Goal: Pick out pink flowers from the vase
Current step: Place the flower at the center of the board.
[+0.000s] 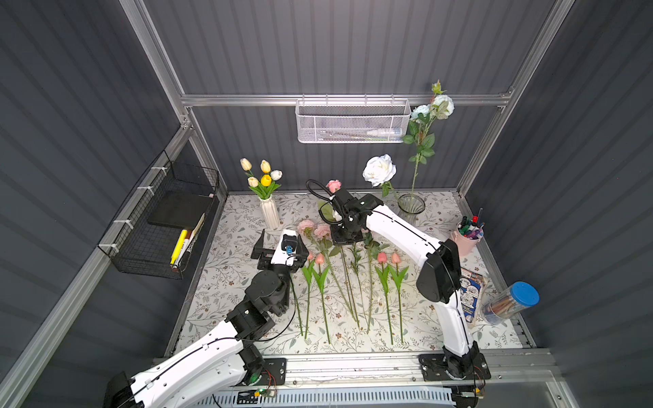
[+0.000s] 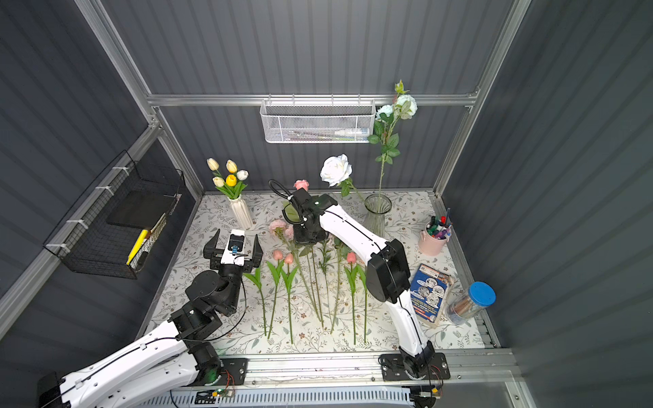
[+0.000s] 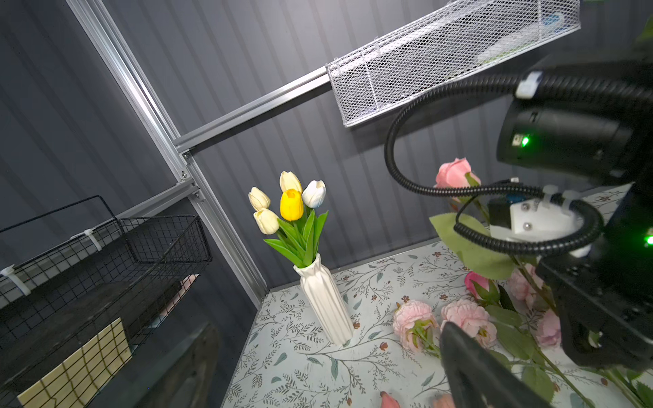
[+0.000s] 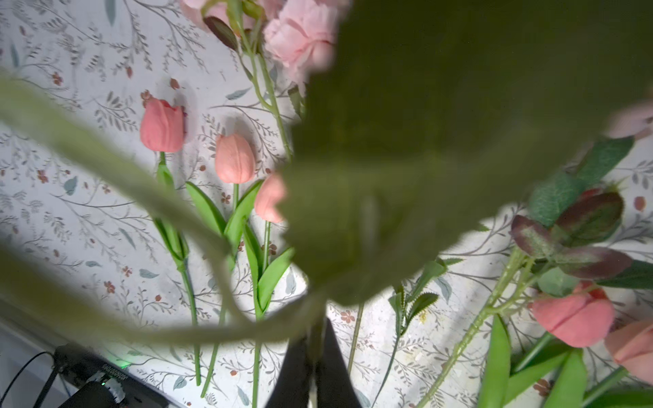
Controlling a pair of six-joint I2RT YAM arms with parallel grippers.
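The part of the table (image 1: 347,262) (image 4: 348,317) beside the leafy sprig lies below my right gripper's fingers, so my right gripper will go down toward it next and let go of the green stem.
My right gripper (image 1: 344,241) (image 4: 314,353) points down over the table, shut on the green stem of a pink rose (image 1: 333,185) (image 3: 454,173) whose bloom stands above the wrist. A blurred leaf fills about a third of the right wrist view. Other pink flowers lie in a row on the patterned table (image 1: 243,282): pink tulips (image 1: 381,257) (image 4: 162,125) and pale pink carnations (image 1: 305,226) (image 3: 411,319). The glass vase (image 1: 411,205) (image 2: 377,212) at the back right holds a white rose (image 1: 380,170) and a pale blue rose spray (image 1: 436,106). My left gripper (image 1: 281,235) (image 3: 328,371) hovers open and empty beside the carnations.
A white ribbed vase (image 1: 270,213) with yellow and cream tulips stands at the back left. A pink cup of markers (image 1: 466,242), a booklet (image 1: 471,293) and a blue-lidded jar (image 1: 512,303) line the right edge. A black wire basket (image 1: 166,219) and a white mesh basket (image 1: 353,120) hang on the walls.
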